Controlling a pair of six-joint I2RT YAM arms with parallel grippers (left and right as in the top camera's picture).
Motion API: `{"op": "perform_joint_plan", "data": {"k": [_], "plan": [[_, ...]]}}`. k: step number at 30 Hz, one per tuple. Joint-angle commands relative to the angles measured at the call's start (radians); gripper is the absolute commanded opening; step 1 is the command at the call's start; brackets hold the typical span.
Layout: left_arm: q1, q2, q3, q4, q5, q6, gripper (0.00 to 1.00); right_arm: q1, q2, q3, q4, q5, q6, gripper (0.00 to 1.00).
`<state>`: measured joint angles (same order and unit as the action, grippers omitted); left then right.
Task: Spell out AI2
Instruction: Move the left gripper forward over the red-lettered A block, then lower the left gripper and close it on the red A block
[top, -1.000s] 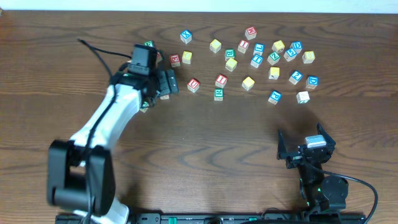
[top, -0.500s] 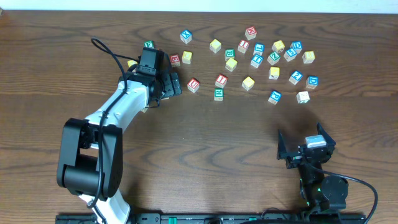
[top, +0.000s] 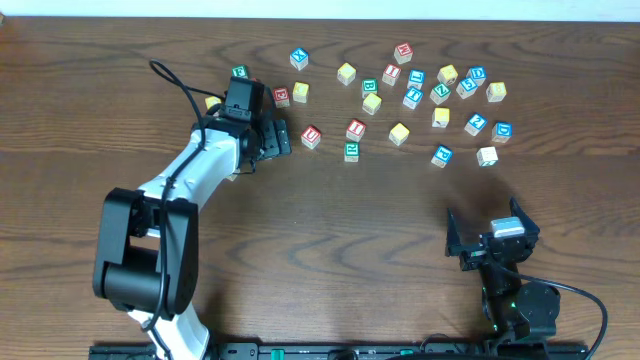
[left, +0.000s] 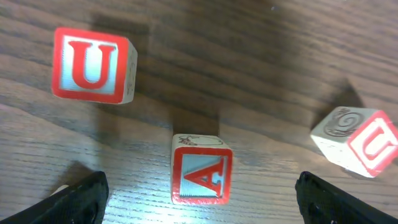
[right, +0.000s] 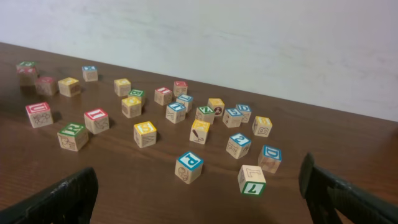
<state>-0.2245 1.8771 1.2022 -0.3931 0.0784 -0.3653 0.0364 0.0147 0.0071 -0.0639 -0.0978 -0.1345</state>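
The red A block lies below, between my left gripper's open fingers, so next the gripper moves down until they straddle it, then closes them on it.
In the left wrist view a red letter A block (left: 201, 169) lies on the table between my left gripper's (left: 201, 205) open fingers, touching neither. Two red U blocks lie beyond it, one on the left (left: 93, 65) and one on the right (left: 357, 140). From overhead, my left gripper (top: 272, 138) hovers left of the block cluster and hides the A block. A red I block (top: 355, 129) lies right of it. My right gripper (top: 490, 245) is open and empty near the front right. It faces the cluster (right: 199, 199).
Several more letter blocks are scattered across the back of the table from a blue one (top: 299, 58) to a yellow one (top: 496, 91). A blue P block (right: 189, 166) and a green-faced block (right: 251, 180) lie nearest the right gripper.
The left arm swung in from the left and its gripper shifted slightly right toward the blocks. It has barely moved over the last half second. The right arm stayed still.
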Motion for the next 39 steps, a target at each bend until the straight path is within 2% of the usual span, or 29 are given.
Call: {"op": "perform_joint_plan", "data": {"k": [1, 20, 26, 31, 34, 39], "plan": [[0.000, 0.045, 0.025, -0.008, -0.012, 0.013, 0.95, -0.007, -0.006, -0.002, -0.004, 0.001, 0.018, 0.99], [0.000, 0.077, 0.025, 0.038, -0.012, 0.047, 0.94, -0.007, -0.006, -0.002, -0.004, 0.001, 0.018, 0.99], [0.000, 0.077, 0.025, 0.052, -0.013, 0.066, 0.58, -0.007, -0.006, -0.002, -0.004, 0.001, 0.018, 0.99], [0.000, 0.077, 0.025, 0.051, -0.012, 0.066, 0.50, -0.007, -0.006, -0.002, -0.004, 0.001, 0.018, 0.99], [0.000, 0.077, 0.025, 0.051, -0.013, 0.066, 0.40, -0.007, -0.006, -0.002, -0.004, 0.001, 0.018, 0.99], [0.000, 0.077, 0.025, 0.051, -0.012, 0.079, 0.30, -0.007, -0.006, -0.002, -0.004, 0.001, 0.018, 0.99]]}}
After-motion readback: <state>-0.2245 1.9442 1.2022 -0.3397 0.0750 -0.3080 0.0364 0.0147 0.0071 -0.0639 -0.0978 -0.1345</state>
